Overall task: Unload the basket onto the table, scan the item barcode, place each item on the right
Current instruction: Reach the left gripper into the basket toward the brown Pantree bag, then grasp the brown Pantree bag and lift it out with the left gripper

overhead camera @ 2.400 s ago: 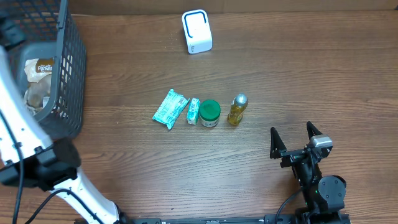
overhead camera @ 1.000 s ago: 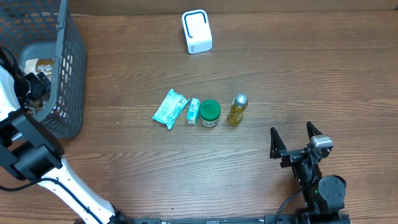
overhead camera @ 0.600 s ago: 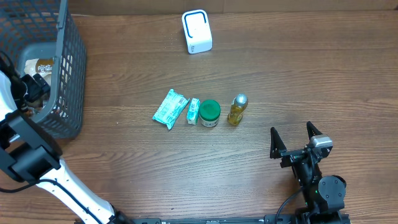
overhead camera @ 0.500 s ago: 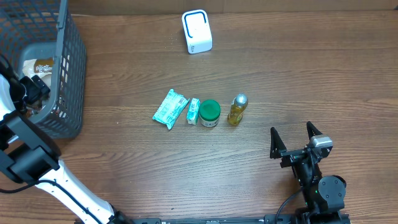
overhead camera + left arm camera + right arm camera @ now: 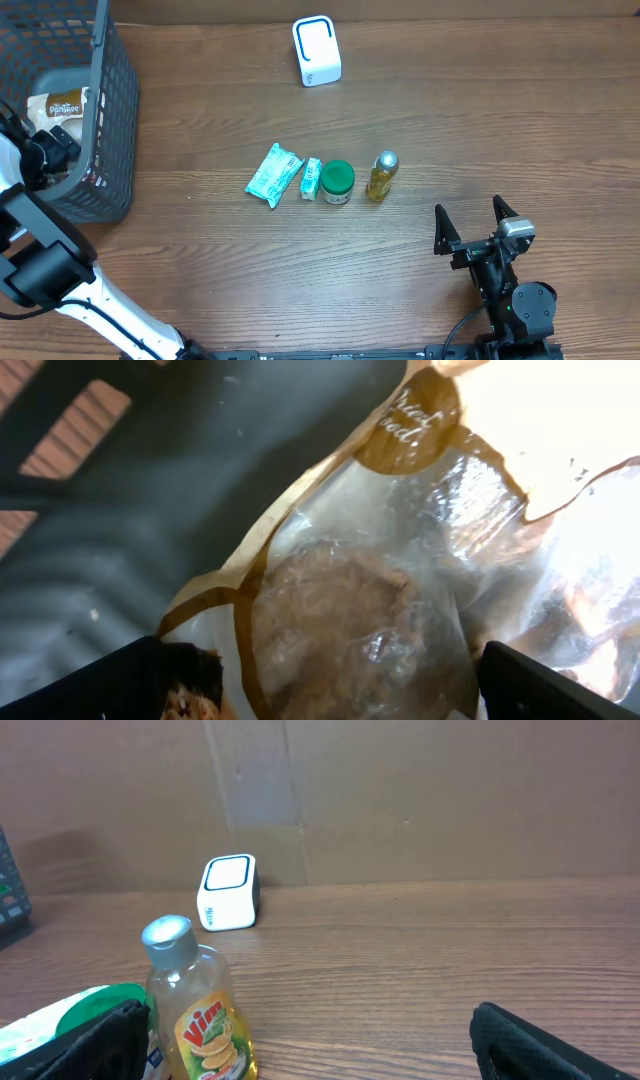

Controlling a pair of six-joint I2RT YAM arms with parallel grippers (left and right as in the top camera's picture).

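Note:
I should next keep my left gripper inside the grey basket (image 5: 112,120) and close its open fingers on the bag's clear near part between them.
My left gripper (image 5: 52,152) hangs inside the grey basket (image 5: 112,120) at the far left. In the left wrist view it (image 5: 340,690) is open, and a clear bag with a brown label (image 5: 400,560) fills the space between its fingers. From overhead the same bag (image 5: 65,104) lies just beyond the gripper. The white barcode scanner (image 5: 317,50) stands at the back of the table. My right gripper (image 5: 469,210) rests open at the front right with nothing in it; its wrist view (image 5: 310,1040) faces the scanner (image 5: 228,892).
A row of items lies mid-table: a teal packet (image 5: 273,175), a small teal box (image 5: 311,179), a green-lidded jar (image 5: 337,182) and a yellow Vim bottle (image 5: 381,176). The bottle (image 5: 200,1010) stands close to the right gripper's left finger. Basket walls surround the left gripper.
My left gripper has come down into the basket, uncovering more of the bag's label. The right arm and the table items have not moved.

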